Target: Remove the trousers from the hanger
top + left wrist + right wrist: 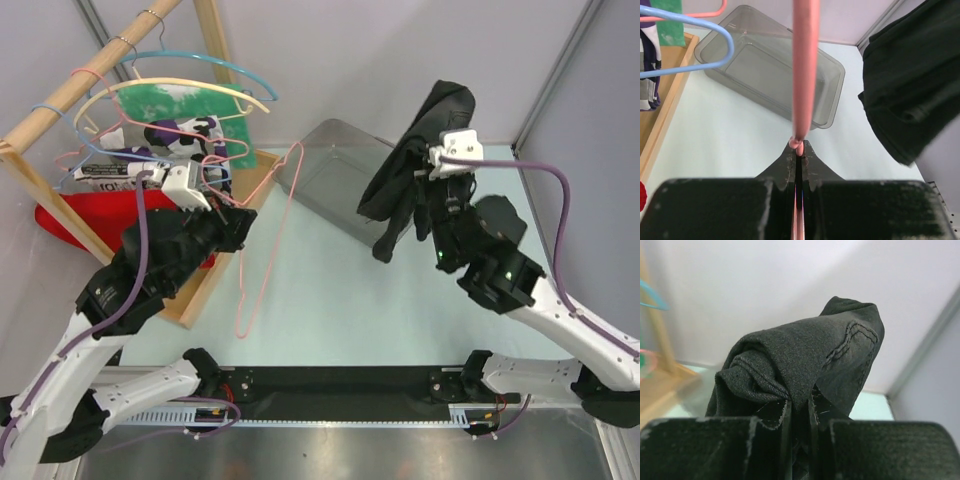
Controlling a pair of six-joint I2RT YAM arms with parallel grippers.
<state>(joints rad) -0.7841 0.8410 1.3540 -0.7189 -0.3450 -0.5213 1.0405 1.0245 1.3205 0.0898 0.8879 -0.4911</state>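
I should next carry the freed trousers in my right gripper over the empty plastic bin, below and to the gripper's left in the top view, then lower and release them.
My left gripper is shut on the thin pink wire hanger, which hangs bare from the fingers above the table. In the left wrist view the pink wire runs up from between the closed fingertips. My right gripper is shut on the black trousers, holding them bunched in the air to the right of the hanger, apart from it. In the right wrist view the dark fabric is pinched between the fingers and covers the tips. The trousers also show at the right of the left wrist view.
A clear grey plastic bin stands at the table's back middle. A wooden rack at the left holds a blue hanger, a cream hanger and patterned garments. A red cloth lies beneath it.
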